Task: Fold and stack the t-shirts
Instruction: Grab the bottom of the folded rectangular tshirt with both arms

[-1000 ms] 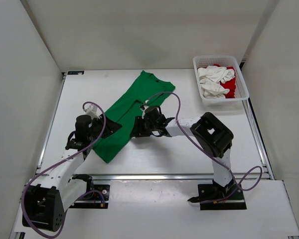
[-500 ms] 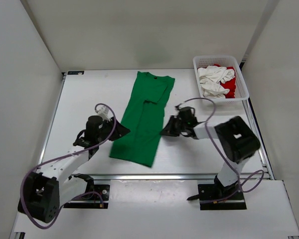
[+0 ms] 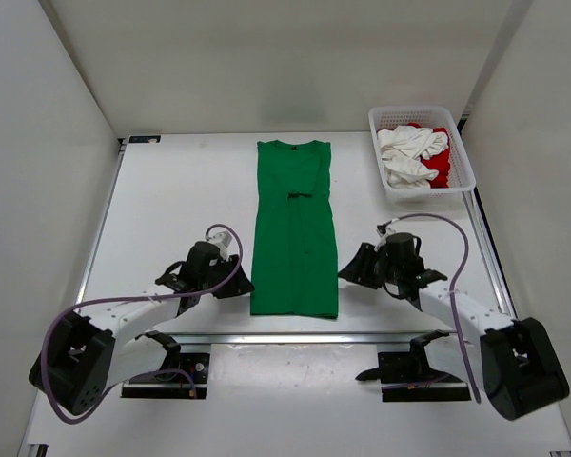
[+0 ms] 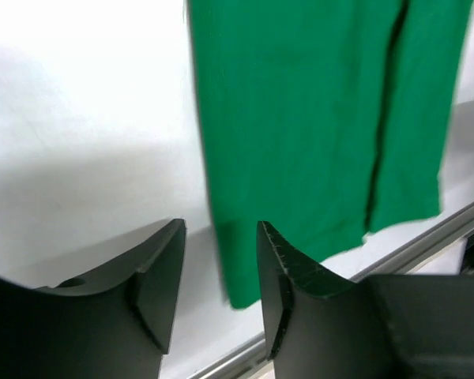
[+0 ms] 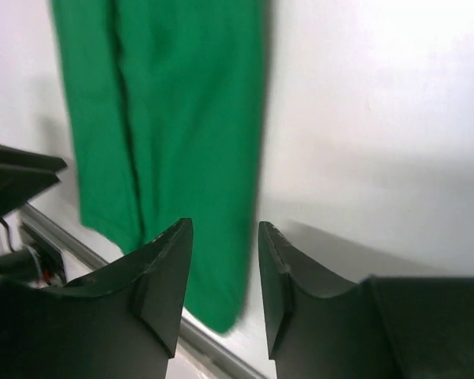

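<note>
Next, my left gripper moves down and eases back onto the green t-shirt's hem corner [image 3: 254,310] [image 4: 241,295] beside it, since that corner lies closer to the bar than the open fingers.
The green t-shirt [image 3: 293,228] lies flat mid-table as a long narrow strip, sleeves folded in, collar at the far end. My left gripper [image 3: 242,286] sits low beside its near left corner, open and holding nothing. In the left wrist view the left gripper [image 4: 221,229] points at the shirt's hem corner [image 4: 245,292]. My right gripper [image 3: 349,269] is open just right of the near right edge. In the right wrist view the right gripper [image 5: 225,225] has the green cloth [image 5: 182,118] ahead of its left finger. The white t-shirt [image 3: 407,152] and the red t-shirt [image 3: 441,169] lie crumpled in the basket.
A white mesh basket [image 3: 421,110] stands at the table's back right corner. A metal rail [image 3: 295,336] runs along the near table edge just below the shirt's hem. White walls close in the left, back and right sides.
The green shirt went from a slanted strip to a straight one, its near end swung to the right. Both grippers moved nearer, the right one also outward, and now stand open beside its hem.
</note>
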Controlling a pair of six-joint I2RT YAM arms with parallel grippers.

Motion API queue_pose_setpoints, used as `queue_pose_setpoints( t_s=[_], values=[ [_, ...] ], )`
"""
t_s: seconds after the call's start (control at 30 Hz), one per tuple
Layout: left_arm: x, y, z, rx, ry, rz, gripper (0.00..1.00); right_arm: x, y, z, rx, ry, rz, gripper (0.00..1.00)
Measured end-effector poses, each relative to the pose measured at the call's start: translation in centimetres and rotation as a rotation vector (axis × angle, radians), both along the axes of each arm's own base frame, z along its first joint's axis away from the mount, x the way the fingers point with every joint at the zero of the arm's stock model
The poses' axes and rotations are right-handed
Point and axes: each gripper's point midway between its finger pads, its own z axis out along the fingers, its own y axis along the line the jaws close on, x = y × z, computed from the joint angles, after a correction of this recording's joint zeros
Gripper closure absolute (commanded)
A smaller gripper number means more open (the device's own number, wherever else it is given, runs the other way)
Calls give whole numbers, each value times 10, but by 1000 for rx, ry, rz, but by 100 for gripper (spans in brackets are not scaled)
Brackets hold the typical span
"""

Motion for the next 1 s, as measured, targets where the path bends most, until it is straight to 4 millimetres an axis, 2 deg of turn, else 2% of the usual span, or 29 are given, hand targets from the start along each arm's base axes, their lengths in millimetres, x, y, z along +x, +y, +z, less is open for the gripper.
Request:
queue_pose_setpoints(
  t_s=[0.1, 0.17, 0.23, 0.33, 0.43, 0.5, 0.57, 0.67, 0.8, 0.9, 0.97, 1.0],
  values=[
    [-18, 1, -13, 39, 38, -38, 49, -37, 0, -20, -25, 73, 33, 64],
    [-21, -1, -13, 32, 33, -50, 49, -61, 3, -31, -40, 124, 72, 64],
    [-24, 0, -13, 28, 30, -53, 49, -76, 9, -33, -23, 143, 105, 64],
    [-28, -2, -13, 29, 31, -66, 50, -82, 10, -33, -2, 150, 108, 64],
    [-33, -6, -14, 31, 38, -91, 56, -84, 11, -33, 25, 159, 105, 68],
    [-38, -6, -16, 30, 49, -104, 55, -87, 13, -34, 40, 175, 110, 69],
    [-39, -8, -16, 27, 48, -112, 52, -88, 15, -34, 48, 185, 123, 74],
    [-42, -11, -16, 20, 50, -130, 54, -92, 18, -37, 61, 213, 142, 80],
    [-46, -17, -17, 16, 57, -153, 64, -94, 19, -39, 67, 231, 156, 89],
    [-51, -19, -19, 12, 78, -170, 79, -95, 19, -40, 63, 232, 155, 99],
    [-54, -19, -21, 12, 93, -173, 98, -95, 18, -40, 59, 231, 156, 100],
    [-56, -19, -21, 11, 98, -177, 100, -96, 18, -40, 54, 230, 157, 100]
  ],
)
